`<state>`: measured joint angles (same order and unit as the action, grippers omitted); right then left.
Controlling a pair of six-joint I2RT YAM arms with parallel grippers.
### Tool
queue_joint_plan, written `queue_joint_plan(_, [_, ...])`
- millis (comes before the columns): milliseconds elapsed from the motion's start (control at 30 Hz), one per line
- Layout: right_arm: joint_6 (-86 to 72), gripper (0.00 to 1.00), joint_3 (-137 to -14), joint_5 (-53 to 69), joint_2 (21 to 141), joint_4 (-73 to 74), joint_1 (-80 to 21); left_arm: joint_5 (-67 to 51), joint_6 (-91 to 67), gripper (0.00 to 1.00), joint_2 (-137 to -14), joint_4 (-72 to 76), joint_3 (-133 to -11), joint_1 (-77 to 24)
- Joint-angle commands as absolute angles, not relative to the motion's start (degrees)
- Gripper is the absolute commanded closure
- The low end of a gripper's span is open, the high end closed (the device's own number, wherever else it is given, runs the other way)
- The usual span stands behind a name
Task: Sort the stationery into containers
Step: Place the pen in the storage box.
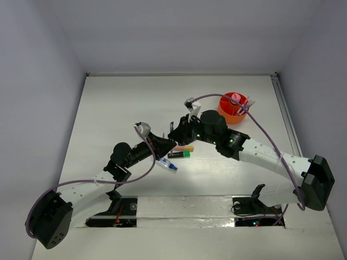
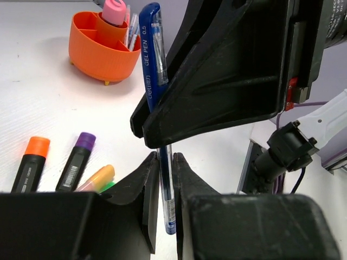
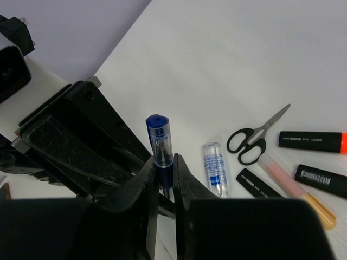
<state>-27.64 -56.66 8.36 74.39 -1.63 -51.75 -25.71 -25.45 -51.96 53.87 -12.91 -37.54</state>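
I will swing my right gripper outward over the orange cup's pen section [image 1: 243, 109] to release the pen, since the cup lies to its right in the top view.
A thin blue pen [image 2: 152, 65] is held between both grippers above the table. My left gripper [image 2: 165, 160] is shut on its lower barrel. My right gripper [image 3: 165, 162] is shut on the pen [image 3: 161, 138] just below its cap. In the top view the two grippers meet at the table's middle: left [image 1: 164, 144], right [image 1: 177, 133]. The orange cup [image 1: 233, 107], with a pink knob [image 2: 114, 11], holds a few items. Orange [image 2: 31, 165], purple [image 2: 76, 161] and yellow-pink [image 2: 97, 177] highlighters lie on the table. Scissors [image 3: 255, 140] and a white-blue tube [image 3: 215, 168] lie beside them.
The right gripper's black body [image 2: 233, 70] fills the upper right of the left wrist view. A green-ended highlighter [image 1: 181, 155] lies under the arms. White walls enclose the table on three sides. The arm bases [image 1: 184, 208] sit at the near edge.
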Motion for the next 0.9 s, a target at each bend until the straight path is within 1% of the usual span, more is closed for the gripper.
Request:
queue_joint_plan(0, [-27.95, 0.94, -58.71, 5.72, 72.87, -3.69, -51.50, -26.90, -25.05, 0.92, -51.59, 58.45, -15.21, -37.71])
queue_joint_plan(33, [-27.78, 0.96, -58.54, 4.32, 72.34, -3.60, -51.50, -26.63, -24.96, 0.78, -51.68, 58.19, -15.29, -37.71])
queue_joint_plan(133, [-26.37, 0.99, -58.88, 0.20, 71.63, -1.59, -50.28, -26.98, -25.14, 0.57, -51.94, 58.18, -15.29, -37.71])
queue_joint_plan(167, [-25.76, 1.00, -58.45, -2.00, 70.76, -1.41, -48.88, -26.46, -25.05, 0.48, -51.77, 58.18, -15.21, -37.71])
queue_joint_plan(233, [-25.75, 1.00, -57.66, -4.21, 70.05, -1.58, -46.07, -25.58, -24.61, 0.42, -51.59, 57.13, -15.20, -37.71])
queue_joint_plan(267, [-25.93, 1.00, -56.96, -4.39, 69.27, -1.58, -42.84, -25.32, -24.52, 0.38, -51.42, 56.69, -15.29, -37.71])
queue_joint_plan(300, [-25.67, 1.00, -56.52, -4.83, 68.82, -1.93, -41.24, -25.23, -24.52, 0.36, -50.81, 56.25, -15.21, -37.71])
queue_joint_plan(367, [-25.14, 1.00, -55.20, -9.12, 67.77, -2.63, -36.77, -24.26, -24.26, 0.31, -49.93, 55.81, -14.68, -37.71])
queue_joint_plan(533, [-23.21, 1.00, -52.74, -20.98, 66.36, -4.83, -27.70, -23.20, -23.64, 0.29, -48.61, 53.52, -14.77, -37.71])
queue_joint_plan(567, [-22.68, 1.00, -52.13, -26.14, 66.18, -6.23, -26.21, -22.86, -23.90, 0.30, -48.26, 53.70, -14.42, -37.71])
queue_joint_plan(600, [-22.68, 1.00, -51.42, -28.11, 65.92, -6.85, -24.63, -22.68, -23.99, 0.30, -48.25, 53.44, -14.41, -37.71])
queue_joint_plan(733, [-22.41, 1.00, -48.43, -32.95, 65.57, -9.93, -16.37, -22.59, -24.08, 0.30, -48.08, 52.12, -14.77, -37.71])
queue_joint_plan(867, [-21.01, 1.00, -48.68, -35.51, 67.84, -11.95, -11.88, -23.20, -24.26, 0.31, -48.43, 52.12, -14.85, -37.71])
